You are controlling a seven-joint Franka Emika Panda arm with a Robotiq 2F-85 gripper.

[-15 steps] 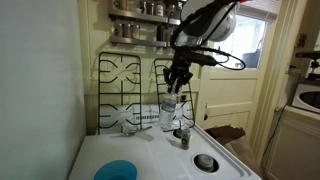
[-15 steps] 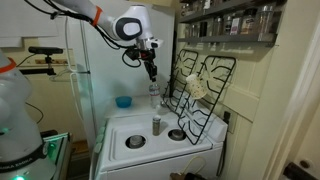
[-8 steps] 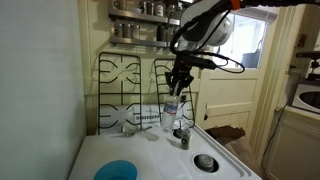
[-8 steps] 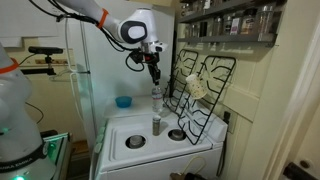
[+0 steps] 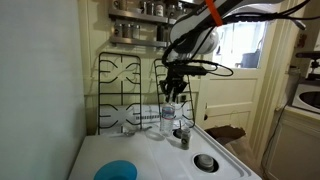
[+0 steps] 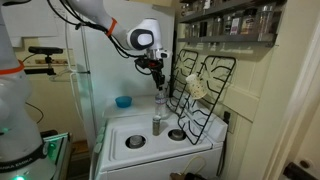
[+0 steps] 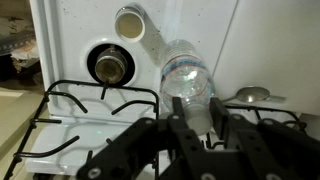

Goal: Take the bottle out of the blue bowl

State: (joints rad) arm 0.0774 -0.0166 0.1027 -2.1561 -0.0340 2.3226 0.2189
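Note:
I need to lower my gripper next, away from the small dark jar, and let go of the bottle on the bare white stove top (image 5: 158,139), because that spot is below it.
The clear bottle (image 5: 168,115) with a light blue label hangs upright over the white stove top (image 5: 150,160), near the leaning grates; it also shows in the other exterior view (image 6: 158,102). My gripper (image 5: 172,88) (image 6: 157,82) is shut on its top from above. In the wrist view the fingers close on the pale cap, gripper (image 7: 198,102) over the bottle (image 7: 185,72). I cannot tell if the base touches the stove. The blue bowl (image 5: 117,171) (image 6: 122,101) sits empty at the stove's other end, well away from the bottle.
A small dark jar (image 5: 181,136) (image 6: 156,124) stands right beside the bottle. A metal spoon (image 5: 205,161) lies on the stove top. Black burner grates (image 5: 125,95) (image 6: 200,90) lean against the back wall. Spice shelves (image 5: 140,25) hang above.
My gripper has moved down and a little sideways with the bottle in it, bringing the bottle lower towards the stove top. The bowl and jar have not moved.

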